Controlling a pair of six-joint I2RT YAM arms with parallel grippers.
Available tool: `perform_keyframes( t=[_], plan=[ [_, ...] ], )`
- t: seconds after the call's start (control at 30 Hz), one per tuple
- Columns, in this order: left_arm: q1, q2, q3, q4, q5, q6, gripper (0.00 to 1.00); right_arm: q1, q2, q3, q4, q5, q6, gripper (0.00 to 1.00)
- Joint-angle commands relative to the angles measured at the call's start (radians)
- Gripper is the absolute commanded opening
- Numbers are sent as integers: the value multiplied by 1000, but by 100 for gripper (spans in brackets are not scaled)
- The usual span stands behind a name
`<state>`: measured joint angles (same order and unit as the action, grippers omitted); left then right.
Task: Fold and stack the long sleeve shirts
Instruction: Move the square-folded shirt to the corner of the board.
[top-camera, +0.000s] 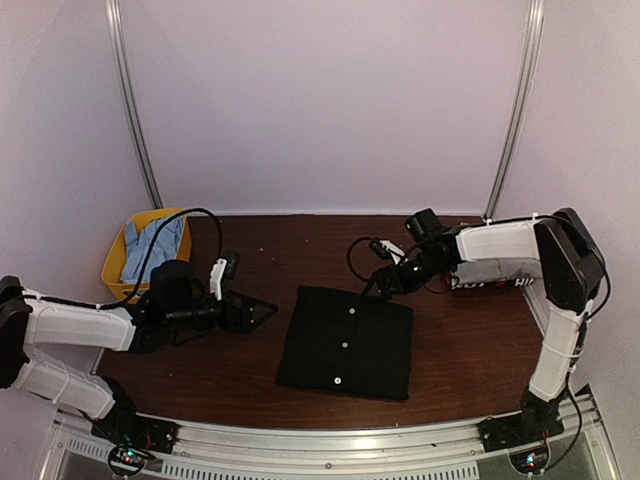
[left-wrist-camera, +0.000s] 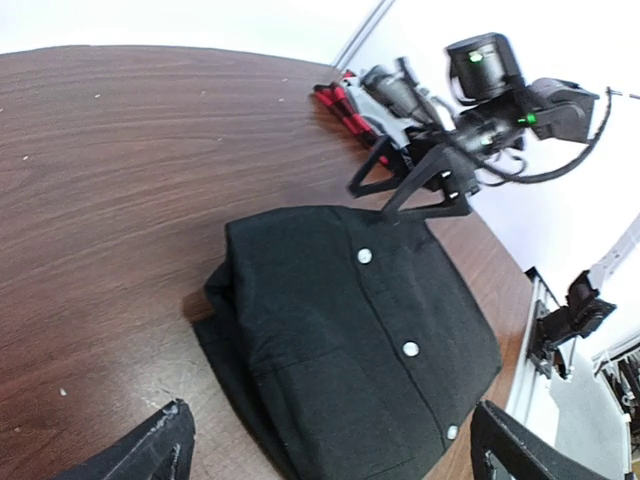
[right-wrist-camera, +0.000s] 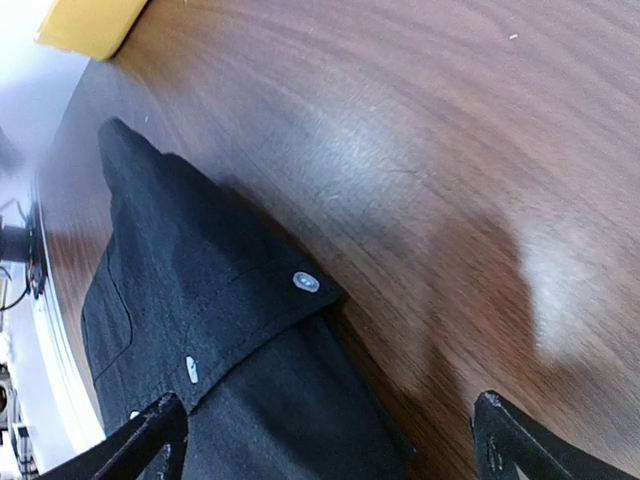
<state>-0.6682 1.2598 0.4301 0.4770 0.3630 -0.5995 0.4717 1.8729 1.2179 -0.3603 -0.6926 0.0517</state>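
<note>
My open right gripper moves down and back onto the shirt's far edge beside the outermost button next and closes, since the shirt is already folded into a rectangle.
A black shirt with white buttons lies folded into a rectangle at the table's middle. It also shows in the left wrist view and the right wrist view. My left gripper is open and empty, low over the table just left of the shirt, pointing at it. My right gripper is open and empty, just above the shirt's far right corner; it also shows in the left wrist view. A blue-grey garment lies crumpled in the basket.
A yellow plastic basket stands at the far left; its corner also shows in the right wrist view. A folded cloth with a red pattern lies under the right arm at the far right, also in the left wrist view.
</note>
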Motion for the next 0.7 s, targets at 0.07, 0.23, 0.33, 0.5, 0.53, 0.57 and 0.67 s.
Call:
perform_keyframes(
  t=[0.07, 0.23, 0.33, 0.5, 0.53, 0.57, 0.67],
  plan=[
    [-39, -28, -39, 101, 62, -13, 98, 22, 83, 62, -62, -70, -86, 100],
    [-129, 0, -55, 103, 6, 14, 98, 32, 132, 72, -85, -112, -122, 100],
    [-187, 56, -34, 99, -21, 41, 98, 34, 155, 80, -108, -116, -139, 100],
    [-266, 152, 10, 87, -67, 67, 97, 38, 168, 58, -110, -150, -151, 95],
    [-281, 171, 22, 76, -80, 72, 97, 39, 165, 47, -104, -159, -149, 94],
    [-294, 183, 34, 63, -93, 78, 96, 43, 160, 31, -95, -164, -146, 93],
    [-330, 221, 67, 14, -148, 96, 94, 53, 151, -6, -78, -167, -130, 91]
  ],
)
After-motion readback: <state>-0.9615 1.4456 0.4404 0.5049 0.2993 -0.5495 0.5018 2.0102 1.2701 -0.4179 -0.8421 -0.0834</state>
